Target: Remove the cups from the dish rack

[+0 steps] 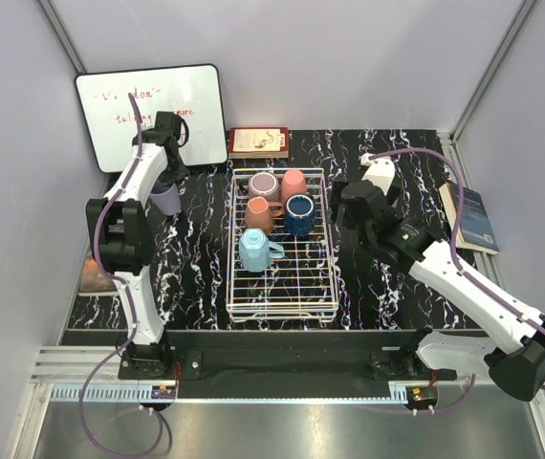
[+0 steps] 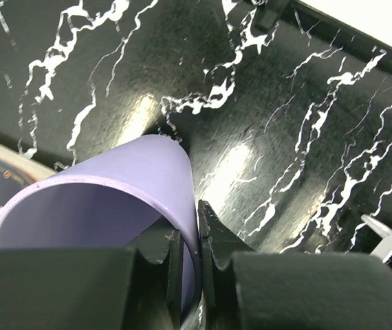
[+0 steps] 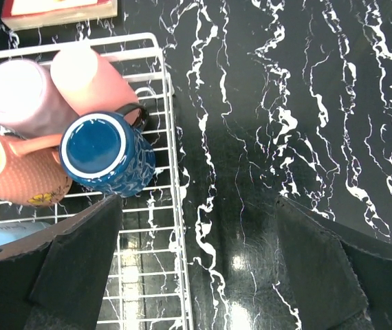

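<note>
My left gripper should lower the lavender cup onto the bare spot near the whiteboard and let go of the cup's side, as clear black tabletop is close below the gripper.
The white wire dish rack (image 1: 282, 296) stands mid-table. In its far half are a mauve cup (image 1: 262, 184), a salmon pink cup (image 1: 294, 182), a terracotta mug (image 1: 258, 214), a dark blue mug (image 1: 299, 214) and a light blue mug (image 1: 253, 251). My left gripper (image 1: 165, 180) is left of the rack, shut on the wall of the lavender cup (image 2: 113, 192), one finger inside and one outside, low over the tabletop. My right gripper (image 3: 199, 234) is open and empty beside the rack's right rim (image 3: 175, 137), near the dark blue mug (image 3: 103, 148).
A whiteboard (image 1: 153, 115) leans at the back left. A red book (image 1: 259, 142) lies behind the rack. A blue book (image 1: 473, 215) is at the right, and another book (image 1: 96, 277) at the left edge.
</note>
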You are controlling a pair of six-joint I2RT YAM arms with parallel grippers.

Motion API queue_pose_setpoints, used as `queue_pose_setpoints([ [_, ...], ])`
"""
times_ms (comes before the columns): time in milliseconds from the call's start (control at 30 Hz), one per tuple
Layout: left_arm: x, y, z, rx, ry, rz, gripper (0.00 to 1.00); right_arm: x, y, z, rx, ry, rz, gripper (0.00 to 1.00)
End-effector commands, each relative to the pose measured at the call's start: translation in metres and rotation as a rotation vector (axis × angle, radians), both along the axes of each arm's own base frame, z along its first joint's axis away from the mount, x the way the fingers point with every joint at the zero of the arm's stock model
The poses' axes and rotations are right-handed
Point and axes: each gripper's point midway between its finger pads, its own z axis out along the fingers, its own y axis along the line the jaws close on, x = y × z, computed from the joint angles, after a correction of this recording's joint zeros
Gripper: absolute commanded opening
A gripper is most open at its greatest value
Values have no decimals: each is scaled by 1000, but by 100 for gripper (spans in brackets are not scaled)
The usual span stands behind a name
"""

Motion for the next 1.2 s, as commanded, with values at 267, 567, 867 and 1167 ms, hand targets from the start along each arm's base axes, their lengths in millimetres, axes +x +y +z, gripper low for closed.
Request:
queue_pose_setpoints([
  [267, 24, 4, -7, -40, -30, 8, 0, 13, 16, 10, -1, -14, 31, 100],
  [567, 28, 6, 4, -46, -53, 7, 29, 15, 19, 4, -9, 0, 36, 100],
  [867, 27, 17, 53, -30, -150, 31, 77, 16, 18, 2, -12, 3, 29, 100],
  [1167, -10, 13, 143, 30, -333, 70, 99, 27, 25, 11, 21, -47, 10, 97],
])
